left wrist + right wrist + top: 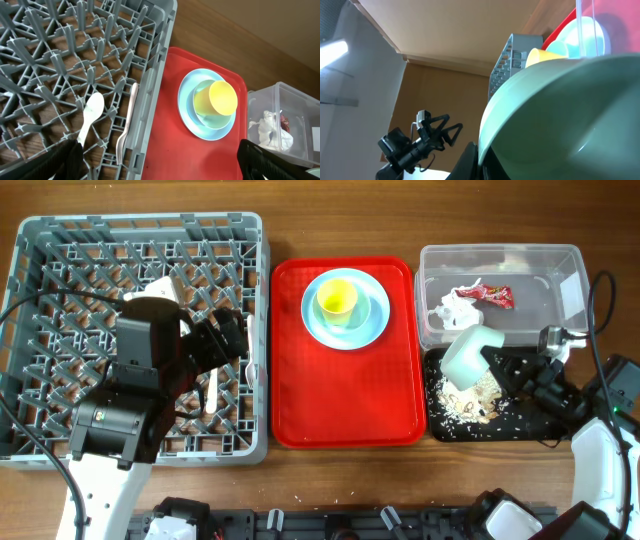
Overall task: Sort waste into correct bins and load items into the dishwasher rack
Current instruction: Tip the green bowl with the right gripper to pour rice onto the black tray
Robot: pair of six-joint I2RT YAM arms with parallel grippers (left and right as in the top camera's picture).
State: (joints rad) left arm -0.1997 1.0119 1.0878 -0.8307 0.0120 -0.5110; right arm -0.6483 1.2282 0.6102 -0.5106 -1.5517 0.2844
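The red serving tray's near part (pixel 348 397) (pixel 625 24) lies bare, so my right gripper should swing over it from the black tray, turn the bowl upright and lower it.
My right gripper (pixel 503 367) is shut on the rim of the pale green bowl (pixel 468 352) and holds it tilted over the black tray (pixel 520 427), where beige crumbs (pixel 470 406) lie. In the right wrist view the bowl (pixel 570 115) fills the lower right of the frame, with my fingers (pixel 479 161) at its rim. The paper wad (pixel 455 308) with the red wrapper lies in the clear tub (pixel 562 262). The yellow cup (pixel 223 97) stands in the pale blue bowl (pixel 200 102) on the blue plate (pixel 186 111). My left gripper (pixel 165 165) is open and empty over the right edge of the dishwasher rack (pixel 40 240). The white spoon (pixel 92 112) and fork (pixel 128 125) lie in the rack.
The flat red serving tray (pixel 340 405) lies between the rack and the two bins and carries the plate stack at its far end. Most crumbs lie in the black tray's left half. Cables run along the right side of the table.
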